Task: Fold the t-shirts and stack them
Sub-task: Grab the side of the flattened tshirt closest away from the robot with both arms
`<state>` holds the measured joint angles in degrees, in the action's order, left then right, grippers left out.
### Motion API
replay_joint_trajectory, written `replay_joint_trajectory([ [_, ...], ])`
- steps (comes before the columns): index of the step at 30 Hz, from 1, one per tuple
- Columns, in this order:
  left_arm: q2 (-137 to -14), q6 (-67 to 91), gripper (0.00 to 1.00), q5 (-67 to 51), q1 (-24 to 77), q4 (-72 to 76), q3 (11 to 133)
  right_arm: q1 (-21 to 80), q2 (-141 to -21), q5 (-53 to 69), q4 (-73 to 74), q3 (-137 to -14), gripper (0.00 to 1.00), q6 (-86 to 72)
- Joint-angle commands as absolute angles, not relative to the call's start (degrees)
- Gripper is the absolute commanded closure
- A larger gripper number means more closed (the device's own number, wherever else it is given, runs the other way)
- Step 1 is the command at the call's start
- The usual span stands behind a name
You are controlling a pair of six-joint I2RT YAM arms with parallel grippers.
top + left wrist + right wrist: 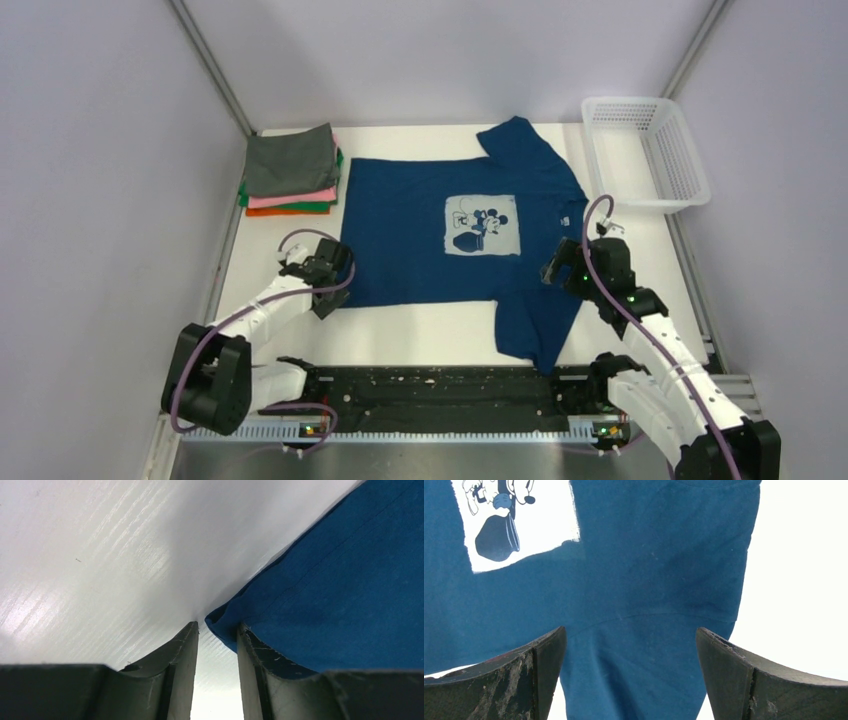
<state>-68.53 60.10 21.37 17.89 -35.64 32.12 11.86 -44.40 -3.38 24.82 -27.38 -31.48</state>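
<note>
Next, my right gripper moves back and down onto the near end of the sleeve and closes there.
A large navy blue t-shirt lies spread flat on the white table, its white cartoon print facing up. My left gripper sits low at the shirt's near left hem corner. The jaws are narrowed but a gap still shows, and the corner pokes in between the fingertips. My right gripper hangs wide open over the shirt's near right sleeve, with nothing held. Folded grey, pink, green and orange t-shirts form a stack at the back left.
A white plastic mesh basket stands at the back right corner. Metal frame posts rise along both sides of the table. The black rail with the arm bases runs along the near edge.
</note>
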Motion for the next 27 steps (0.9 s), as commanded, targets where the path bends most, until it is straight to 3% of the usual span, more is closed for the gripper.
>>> replay_joint_trajectory([
  [1, -71.8, 60.6, 0.65, 21.7, 17.8, -31.9, 32.7, 11.8, -43.4, -4.1, 25.9, -29.7, 0.01, -30.0],
  [3, -72.8, 60.2, 0.79, 20.7, 17.8, -30.7, 32.7, 11.7, -43.4, -4.9, 26.6, -30.1, 0.01, -29.9],
  [5, -73.3, 60.2, 1.0, 20.6, 17.8, -30.5, 32.7, 11.8, -43.3, -4.8, 27.1, -30.4, 0.01, -29.7],
  [16, -68.7, 57.5, 1.0, 24.3, 17.8, -31.9, 32.4, 14.8, -45.8, -2.7, 36.0, -35.4, 0.08, -29.1],
  [23, -68.0, 55.7, 1.0, 23.6, 17.8, -30.6, 32.3, 36.5, -49.9, -11.3, 45.1, -38.2, 0.15, -38.8],
  [27, -66.8, 55.7, 1.0, 23.2, 17.8, -30.5, 31.9, 44.3, -52.2, -13.2, 50.4, -37.1, 0.25, -45.7],
])
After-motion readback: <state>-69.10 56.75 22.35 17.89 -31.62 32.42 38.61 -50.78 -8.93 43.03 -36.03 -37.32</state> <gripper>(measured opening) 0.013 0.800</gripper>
